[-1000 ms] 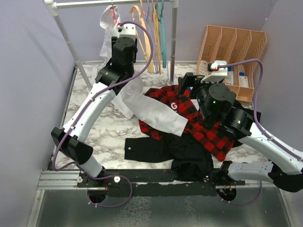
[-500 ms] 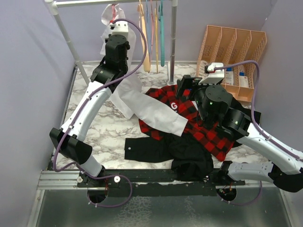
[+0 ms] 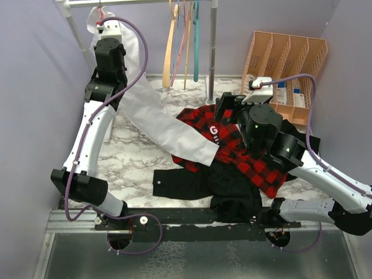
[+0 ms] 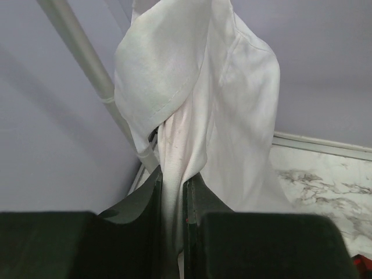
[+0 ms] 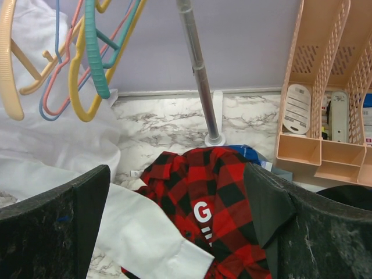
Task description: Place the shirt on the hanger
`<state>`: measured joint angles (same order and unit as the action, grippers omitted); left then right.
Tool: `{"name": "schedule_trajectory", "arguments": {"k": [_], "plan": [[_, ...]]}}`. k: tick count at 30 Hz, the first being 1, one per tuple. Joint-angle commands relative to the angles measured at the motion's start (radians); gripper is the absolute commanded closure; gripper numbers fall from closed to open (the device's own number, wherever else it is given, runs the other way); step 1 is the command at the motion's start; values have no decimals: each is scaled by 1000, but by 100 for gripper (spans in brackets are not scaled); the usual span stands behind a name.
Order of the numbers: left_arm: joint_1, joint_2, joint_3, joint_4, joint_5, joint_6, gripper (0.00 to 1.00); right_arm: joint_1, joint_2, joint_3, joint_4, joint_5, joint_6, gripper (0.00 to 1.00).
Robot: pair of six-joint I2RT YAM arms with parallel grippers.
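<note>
The left gripper moves the shirt's fold sideways toward the bar's end post next, then opens, with the pink-red piece (image 3: 102, 10) at the bar short of that post.
The white shirt (image 3: 139, 99) hangs at the left end of the rail, one long sleeve trailing down over the marble to its cuff (image 3: 200, 154). A small pink-red piece (image 3: 102, 10) shows at the shirt's top by the rail; the rest of the hanger is hidden under the fabric. My left gripper (image 4: 173, 181) is raised to the shirt and shut on a vertical fold of its white cloth (image 4: 192, 87). My right gripper (image 5: 177, 174) hovers open and empty above the plaid shirt.
Several other hangers (image 3: 181, 40) hang mid-rail beside a metal post (image 3: 213, 46). A red-and-black plaid shirt (image 3: 247, 154) and a black garment (image 3: 209, 183) lie on the marble. A peach file organizer (image 3: 288, 58) stands at the back right.
My left arm has swung left along the rail, carrying the white shirt from beside the hangers to the rail's left end, and its jaws have closed on the fabric. The right arm barely moved.
</note>
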<state>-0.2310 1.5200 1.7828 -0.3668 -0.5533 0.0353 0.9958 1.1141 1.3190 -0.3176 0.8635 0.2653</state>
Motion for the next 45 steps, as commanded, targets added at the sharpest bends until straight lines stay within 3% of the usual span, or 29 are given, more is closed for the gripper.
{"name": "schedule_trajectory", "arguments": {"k": [1,16,30,31,37,38,45], "plan": [[64,-48,2,37,63,-15,100,6,20,-4,15,10,6,2],[269,-28,11,-40,292,-119,100,6,45,5,26,-4,-7,1],[356,-19,12,-48,351,-146,100,6,62,12,22,4,-16,0],[356,-22,11,-48,358,-145,89,6,62,11,20,7,-16,0],[356,-67,-18,-49,466,-155,6,6,61,10,6,23,2,0],[355,-82,-23,-46,479,-154,2,6,62,11,0,26,7,0],[354,-149,-2,-22,421,-97,1,6,49,4,-16,20,43,0]]}}
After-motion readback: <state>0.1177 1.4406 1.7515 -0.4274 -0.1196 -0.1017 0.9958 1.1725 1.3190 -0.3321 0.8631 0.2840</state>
